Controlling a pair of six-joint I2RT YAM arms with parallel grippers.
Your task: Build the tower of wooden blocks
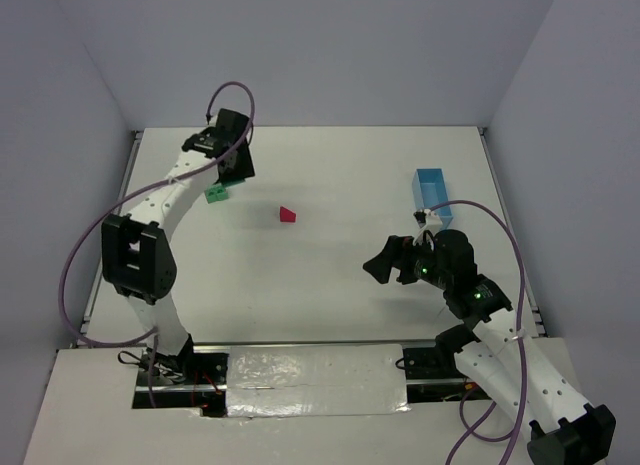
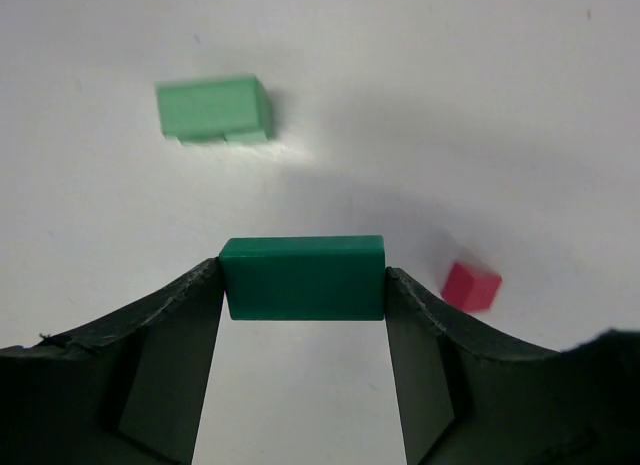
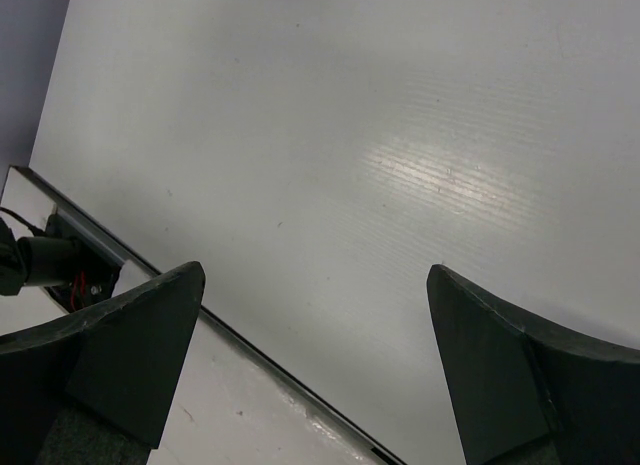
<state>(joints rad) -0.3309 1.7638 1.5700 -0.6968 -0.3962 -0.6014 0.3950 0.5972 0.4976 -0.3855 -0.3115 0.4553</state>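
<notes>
My left gripper moves to its left in the top view and down to release next, since the lighter green block's bare top (image 1: 216, 193) (image 2: 208, 109) lies that way below it.
A dark green rectangular block (image 2: 302, 277) sits lengthwise between my left gripper's (image 2: 302, 279) fingertips, both pads touching its ends; the gripper is shut on it. A lighter green block (image 2: 213, 108) lies on the white table beyond it, and the small red roof-shaped block (image 2: 470, 285) lies to the right. From above, the left gripper (image 1: 228, 170) is at the far left of the table, a green block (image 1: 216, 194) showing just under it and the red block (image 1: 288, 215) to its right. My right gripper (image 1: 392, 265) hovers open and empty, with nothing between its fingertips (image 3: 150, 315).
A light-blue oblong tray (image 1: 433, 190) stands at the far right of the table. A silver taped strip (image 1: 300, 375) runs along the near edge between the arm bases. Grey walls close in the table at the back and sides.
</notes>
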